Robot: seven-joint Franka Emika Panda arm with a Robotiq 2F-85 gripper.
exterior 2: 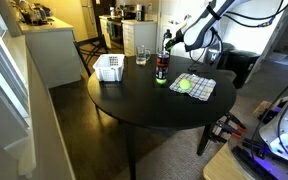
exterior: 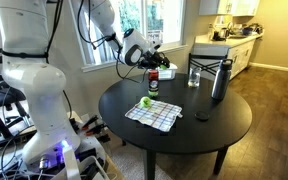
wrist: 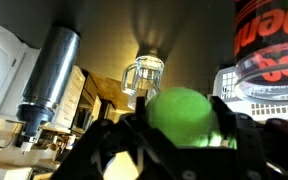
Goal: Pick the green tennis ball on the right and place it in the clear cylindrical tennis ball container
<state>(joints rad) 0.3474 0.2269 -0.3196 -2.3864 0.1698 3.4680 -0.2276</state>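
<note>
The gripper will move sideways next, over the container's opening (wrist: 279, 88), and let go of the ball, because that opening is to the gripper's right in the wrist view.
My gripper (wrist: 184, 125) is shut on a green tennis ball (wrist: 182, 113), which fills the space between the fingers in the wrist view. In both exterior views the gripper (exterior: 150, 60) (exterior 2: 170, 42) hangs just above the clear cylindrical container (exterior: 153, 83) (exterior 2: 162, 68), which stands upright on the round black table (exterior: 214, 125). The container's red-and-black label shows at the top right of the wrist view (wrist: 269, 45). A second green tennis ball (exterior: 146, 101) (exterior 2: 184, 85) lies on a checked cloth (exterior: 156, 114) (exterior 2: 197, 87) near the container.
A tall metal bottle (exterior: 220, 80) (wrist: 49, 75) and a drinking glass (exterior: 194, 76) (exterior 2: 142, 55) (wrist: 144, 80) stand on the table's far side. A small dark object (exterior: 202, 115) lies near the cloth. A white basket (exterior 2: 109, 68) sits at one table edge.
</note>
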